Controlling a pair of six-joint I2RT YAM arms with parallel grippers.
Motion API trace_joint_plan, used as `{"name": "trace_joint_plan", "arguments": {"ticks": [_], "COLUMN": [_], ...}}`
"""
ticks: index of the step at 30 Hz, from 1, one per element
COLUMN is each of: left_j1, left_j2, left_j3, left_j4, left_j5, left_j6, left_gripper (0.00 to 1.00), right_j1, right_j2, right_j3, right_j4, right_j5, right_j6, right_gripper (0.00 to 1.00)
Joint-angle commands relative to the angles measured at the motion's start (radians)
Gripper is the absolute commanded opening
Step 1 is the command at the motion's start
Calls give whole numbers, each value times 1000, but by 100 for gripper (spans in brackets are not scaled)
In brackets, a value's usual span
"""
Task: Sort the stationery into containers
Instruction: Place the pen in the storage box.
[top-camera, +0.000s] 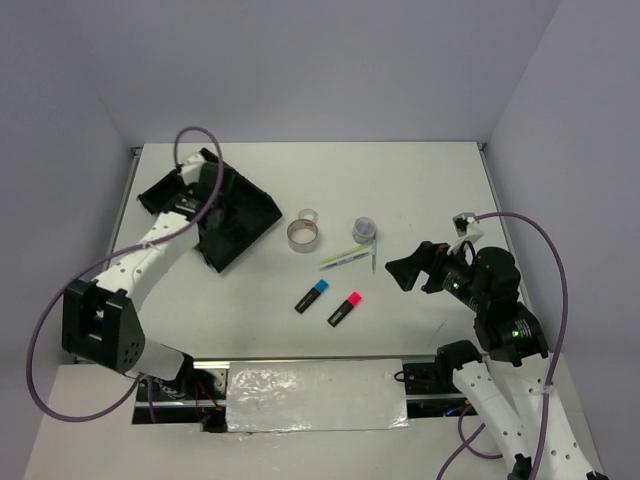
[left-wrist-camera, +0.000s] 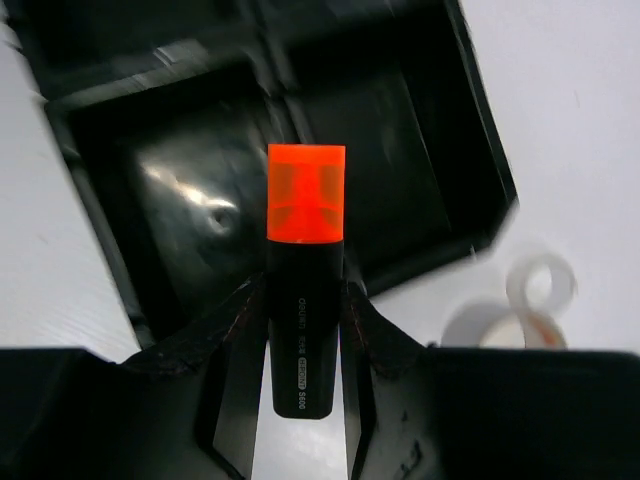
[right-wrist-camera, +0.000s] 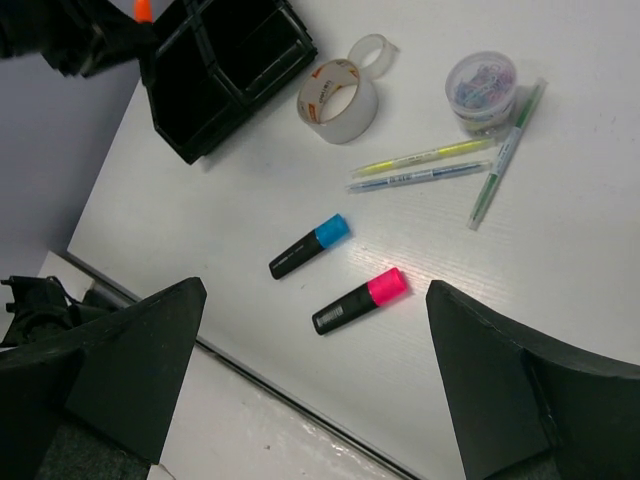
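I should turn my left gripper, shift it outward and to the left in the top view, then lower the orange-capped highlighter (left-wrist-camera: 305, 290) into a corner section of the black tray, because the highlighter hangs across a divider.
My left gripper (top-camera: 205, 195) is shut on the black body of the orange-capped highlighter (left-wrist-camera: 305, 290) and holds it over a compartment of the black tray (left-wrist-camera: 190, 240). In the top view the tray (top-camera: 248, 222) lies at the table's left. The blue-capped highlighter (right-wrist-camera: 310, 245) and the pink-capped highlighter (right-wrist-camera: 360, 300) lie side by side on the table below my open right gripper (right-wrist-camera: 315, 292), which holds nothing. A greyish tape roll (right-wrist-camera: 338, 100), a smaller clear roll (right-wrist-camera: 372, 52) and thin pens (right-wrist-camera: 425, 157) lie beyond them.
A small round clear tub (right-wrist-camera: 480, 88) of coloured clips stands beside the pens. The table's near edge, with a metal rail (top-camera: 315, 395), runs in front of the highlighters. Grey walls close in the table on three sides.
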Motion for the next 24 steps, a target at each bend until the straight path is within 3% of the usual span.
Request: {"name": "trace_joint_plan", "arguments": {"ticks": [1,3,11,21,22,23,24], "left_j1": [144,279,457,486,488,488,491], "left_j2": [75,165,477,640,642,642,648], "left_j3": [121,233,676,710,706,704,715], "left_j4": [-25,-58,-231,-230,-218,-210,-212], "left_j5": [24,24,-15,-24,-24,-19,-22], "left_j6": [-35,-43,-11,-8,-5,-1,2], "left_gripper": [8,9,15,33,37,48,51], "right_j1": [-3,-1,0,0,0,2,0], "right_j2": [-2,-2,-6,0,1,3,8], "right_j3": [0,-11,-59,-92,-91,-92,-89], "right_j4": [49,69,73,92,92,90,84], "right_j5": [-27,-59,-73,-87,-87,-90,-93], "right_j6": [-22,-16,-39,-39,-39,-43,-48], "right_gripper": [100,100,100,100,100,100,100]}}
